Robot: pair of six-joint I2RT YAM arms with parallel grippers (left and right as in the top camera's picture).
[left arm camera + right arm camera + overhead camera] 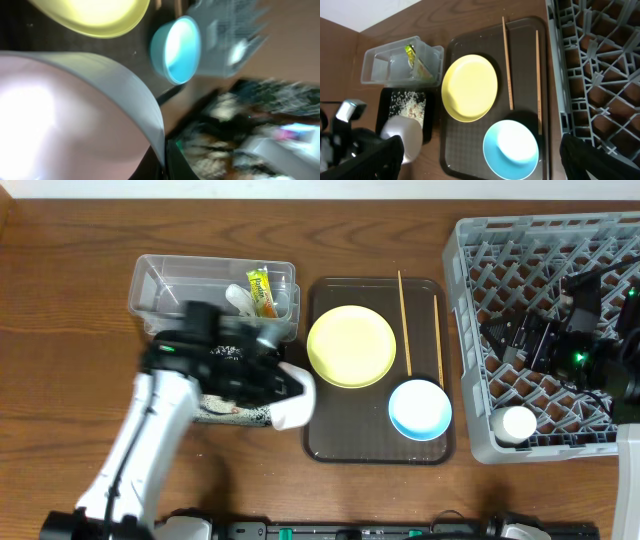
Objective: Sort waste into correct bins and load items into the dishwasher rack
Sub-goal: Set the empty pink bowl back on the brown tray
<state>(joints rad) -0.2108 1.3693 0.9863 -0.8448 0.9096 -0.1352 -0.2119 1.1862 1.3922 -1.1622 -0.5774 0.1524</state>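
Next, my left gripper will swing the tilted white bowl over the brown serving tray's near corner, level it and lower, since the brown serving tray (330, 435) is bare beside the light-blue bowl (420, 408).
My left gripper (278, 383) (167, 161) is shut on the rim of the small white bowl (294, 402) (60, 115), holding it tilted by the black tray (222, 412) (387, 97) that holds rice (410, 106). The clear tub (160, 285) holds the snack wrapper (262, 291) and a white plastic scrap (240, 300). The yellow-green plate (351, 346), light-blue bowl (420, 408) and two chopsticks (403, 320) lie on the brown serving tray (330, 435). My right gripper (505, 338) (480, 152) is open and empty above the grey dishwasher rack (470, 330). A white cup (518, 423) stands in the rack.
The brown serving tray sits between the bins and the rack. The rack fills the table's right side. The left arm's white link (145, 450) crosses the front left of the table. Bare wood shows at the far left and along the front edge.
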